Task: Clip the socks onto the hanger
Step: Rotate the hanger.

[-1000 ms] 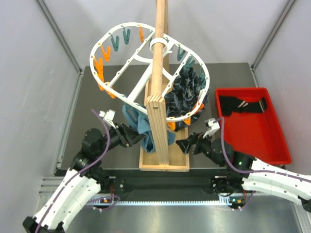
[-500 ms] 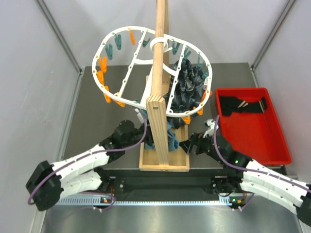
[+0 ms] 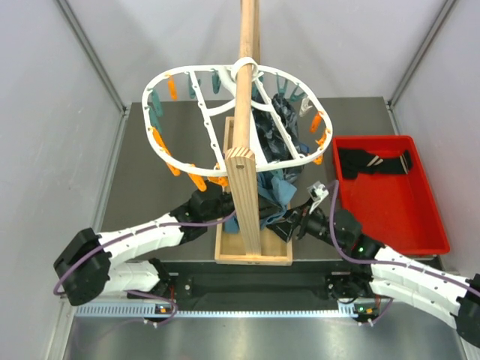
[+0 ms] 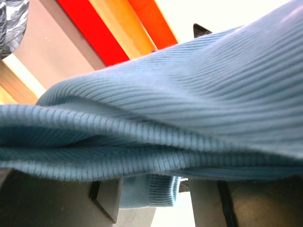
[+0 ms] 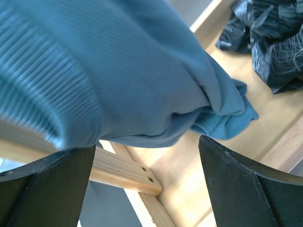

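The blue cloth's lower fold crosses my right gripper's open fingers; they will move toward it next, then close.
The hanger (image 3: 174,154), a white oval rack with orange and teal pins, hangs tilted on the wooden pole (image 3: 244,112). The black socks (image 3: 373,162) lie in the red tray (image 3: 420,225) at right. My left gripper (image 3: 222,213) reaches to the foot of the pole and is closing on a blue-teal ribbed cloth (image 4: 180,109), which drapes over its fingers (image 4: 52,198) and hides their tips. My right gripper (image 3: 288,223) stands open just right of the pole. The same blue cloth (image 5: 118,71) hangs above and against its left finger (image 5: 47,189).
A dark patterned fabric bunch (image 3: 274,135) hangs from the hanger's right side and shows in the right wrist view (image 5: 272,42). The wooden base tray (image 3: 276,255) lies under both grippers, its rail (image 5: 123,172) between my right fingers. Grey walls stand close on both sides.
My left arm swung right from the table's left side to the pole and is only starting to close on the blue cloth. The hanger has turned on the pole. My right gripper edged left.
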`<state>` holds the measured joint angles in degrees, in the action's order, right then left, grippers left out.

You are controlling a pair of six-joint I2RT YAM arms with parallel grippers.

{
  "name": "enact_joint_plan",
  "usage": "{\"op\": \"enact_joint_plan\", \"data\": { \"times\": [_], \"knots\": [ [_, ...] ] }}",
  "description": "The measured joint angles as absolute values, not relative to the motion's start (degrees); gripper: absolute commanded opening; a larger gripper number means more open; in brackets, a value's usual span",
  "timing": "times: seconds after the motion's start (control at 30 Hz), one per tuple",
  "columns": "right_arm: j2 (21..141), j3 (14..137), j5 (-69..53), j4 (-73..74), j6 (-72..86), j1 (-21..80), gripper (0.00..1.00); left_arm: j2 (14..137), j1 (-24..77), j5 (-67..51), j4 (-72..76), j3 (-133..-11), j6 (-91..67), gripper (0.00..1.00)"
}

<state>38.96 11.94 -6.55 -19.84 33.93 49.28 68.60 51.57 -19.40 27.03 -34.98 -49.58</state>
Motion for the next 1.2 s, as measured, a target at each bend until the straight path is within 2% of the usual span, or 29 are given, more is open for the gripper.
{"op": "enact_joint_plan", "data": {
  "times": [0.27,0.43,0.5,0.53,0.57,0.63,0.67,0.73,0.77,0.93,1.07,1.2],
  "knots": [
    [37.3,5.7,-6.0,-30.5,32.1,49.3,0.87,69.8,51.9,-19.5,28.5,-36.0,-49.6,0.56],
    [44.6,4.0,-5.0,-43.0,32.3,49.3,0.80,69.9,52.1,-19.6,29.1,-36.0,-49.8,0.56],
    [48.5,4.0,-4.3,-48.0,32.6,49.3,0.74,69.9,52.2,-19.6,29.3,-36.0,-49.8,0.56],
    [50.2,3.9,-4.0,-50.2,32.8,49.3,0.70,69.9,52.2,-19.6,29.4,-36.0,-49.8,0.56],
    [52.1,3.9,-3.6,-52.4,33.1,49.3,0.55,69.9,52.2,-19.6,29.4,-36.0,-49.9,0.56],
    [55.6,3.8,-2.4,-56.2,33.8,49.3,0.35,69.9,52.2,-19.6,29.5,-36.0,-49.9,0.57],
    [57.0,3.8,-1.7,-57.5,34.3,49.2,0.18,69.9,52.2,-19.6,29.5,-36.0,-49.9,0.58],
    [58.8,3.8,0.2,-58.7,35.6,49.3,0.03,69.4,52.2,-19.6,29.0,-36.0,-49.8,0.61],
    [59.0,3.8,1.2,-58.7,36.1,49.2,0.00,68.9,52.2,-19.6,28.4,-36.0,-49.6,0.62],
    [55.6,5.4,7.7,-51.4,37.3,49.2,0.00,62.0,52.3,-16.6,22.0,-35.5,-47.7,0.63],
    [48.9,9.0,13.1,-39.7,35.9,48.8,0.00,50.5,51.7,-8.4,18.2,-29.9,-46.6,0.64],
    [44.8,12.8,14.3,-32.1,34.8,43.5,0.00,38.6,52.1,-5.4,12.2,-23.5,-46.2,0.65]
  ]
}}
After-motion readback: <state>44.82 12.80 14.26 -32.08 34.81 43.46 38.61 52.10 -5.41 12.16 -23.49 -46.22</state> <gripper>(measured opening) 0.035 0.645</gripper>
